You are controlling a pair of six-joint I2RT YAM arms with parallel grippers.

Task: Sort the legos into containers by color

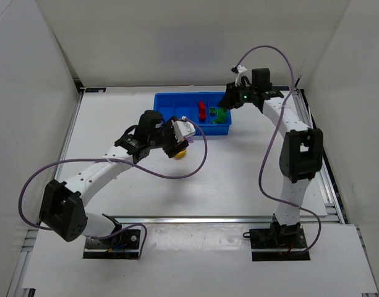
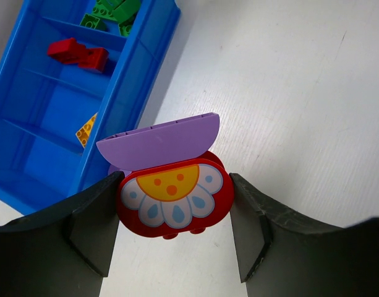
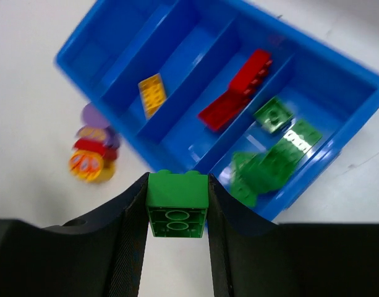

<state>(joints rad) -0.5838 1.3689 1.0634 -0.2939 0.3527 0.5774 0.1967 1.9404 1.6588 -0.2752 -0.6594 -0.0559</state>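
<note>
The green lego goes down into the tray's end section [image 1: 218,116] [image 3: 251,168] next, where green legos lie. My right gripper releases it beside the tray's divider by the red legos.
The blue tray [image 1: 170,102] holds a yellow lego [image 3: 152,94], red legos [image 3: 235,90] and several green legos [image 3: 272,148] in separate compartments. My left gripper [image 2: 174,185] is just in front of the tray [image 2: 50,117]. It is shut on a rounded red lego with a flower print [image 2: 170,198], which has a purple lego [image 2: 158,137] stuck to it. In the top view the left gripper [image 1: 178,148] is near the tray's front wall. My right gripper [image 3: 177,185] is shut on a green lego [image 3: 177,204] by the tray's green end [image 1: 229,100].
White enclosure walls [image 1: 34,80] stand on the left, back and right. Purple cables [image 1: 195,164] loop over the table from both arms. A metal rail [image 1: 208,219] crosses the near edge by the arm bases.
</note>
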